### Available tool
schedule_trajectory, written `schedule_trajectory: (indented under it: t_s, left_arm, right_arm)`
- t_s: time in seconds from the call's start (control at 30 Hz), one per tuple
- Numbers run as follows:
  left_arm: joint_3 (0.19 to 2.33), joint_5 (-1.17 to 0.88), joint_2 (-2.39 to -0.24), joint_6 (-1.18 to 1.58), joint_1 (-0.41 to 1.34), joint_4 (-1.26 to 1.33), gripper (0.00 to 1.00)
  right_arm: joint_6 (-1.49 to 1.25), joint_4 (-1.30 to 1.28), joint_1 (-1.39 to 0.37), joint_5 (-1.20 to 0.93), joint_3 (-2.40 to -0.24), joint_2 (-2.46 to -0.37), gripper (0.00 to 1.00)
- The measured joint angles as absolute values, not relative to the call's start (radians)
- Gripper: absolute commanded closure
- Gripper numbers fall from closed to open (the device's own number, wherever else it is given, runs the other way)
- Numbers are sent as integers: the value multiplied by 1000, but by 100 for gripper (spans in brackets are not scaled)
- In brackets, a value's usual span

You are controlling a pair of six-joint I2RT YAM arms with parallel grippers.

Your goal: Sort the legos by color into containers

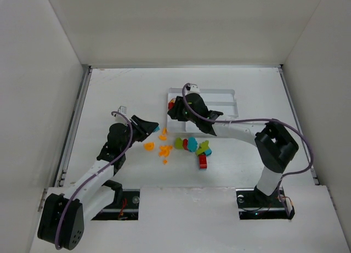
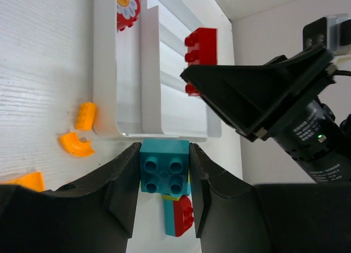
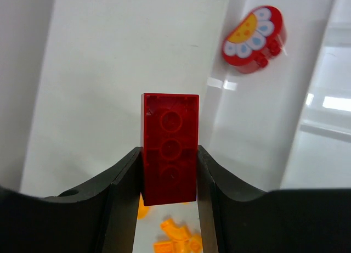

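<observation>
The left gripper will next go to the right in the top view, lower into the white tray's near long section point(image 1: 193, 128) and let go, because the narrow section holds red.
My left gripper point(image 2: 164, 168) is shut on a teal-blue brick point(image 2: 164, 166), held just off the near end of the white tray point(image 2: 104, 99). In the top view this gripper point(image 1: 153, 128) is left of the tray point(image 1: 230, 102). My right gripper point(image 3: 170, 173) is shut on a red brick point(image 3: 170, 146) and holds it above the tray's left end point(image 1: 173, 107). The red brick also shows in the left wrist view point(image 2: 201, 47). A red half-round flower-print brick point(image 3: 254, 38) lies in the tall narrow section point(image 2: 127, 6). The long sections look empty.
Loose legos lie on the table in front of the tray: orange ones point(image 1: 164, 150), a lime green one point(image 1: 179, 143), a teal one point(image 1: 192, 144) and a red one point(image 1: 203, 161). Two orange pieces point(image 2: 75, 144) lie by the tray's corner. White walls enclose the table.
</observation>
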State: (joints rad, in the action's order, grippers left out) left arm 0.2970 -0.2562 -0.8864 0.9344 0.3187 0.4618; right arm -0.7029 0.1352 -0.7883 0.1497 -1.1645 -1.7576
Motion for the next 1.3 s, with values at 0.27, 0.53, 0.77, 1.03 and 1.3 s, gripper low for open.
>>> schedule_trajectory:
  t_s: [0.27, 0.53, 0.77, 1.03, 1.3]
  left_arm:
    - [302, -181, -886, 869, 332, 394, 89]
    - [346, -87, -886, 805, 400, 338, 89]
    - [403, -4, -920, 761, 521, 328, 89]
    - [590, 111, -1194, 664, 748, 358, 88]
    - [794, 179, -1517, 580, 835, 405, 86]
  right_arm:
    - [-675, 25, -789, 238, -1172, -1828, 52]
    - [-661, 12, -789, 248, -1208, -1843, 31]
    - [-647, 31, -783, 263, -1136, -1742, 52]
    - [-640, 123, -648, 343, -817, -1323, 79]
    - [-655, 186, -550, 370, -588, -1179, 63]
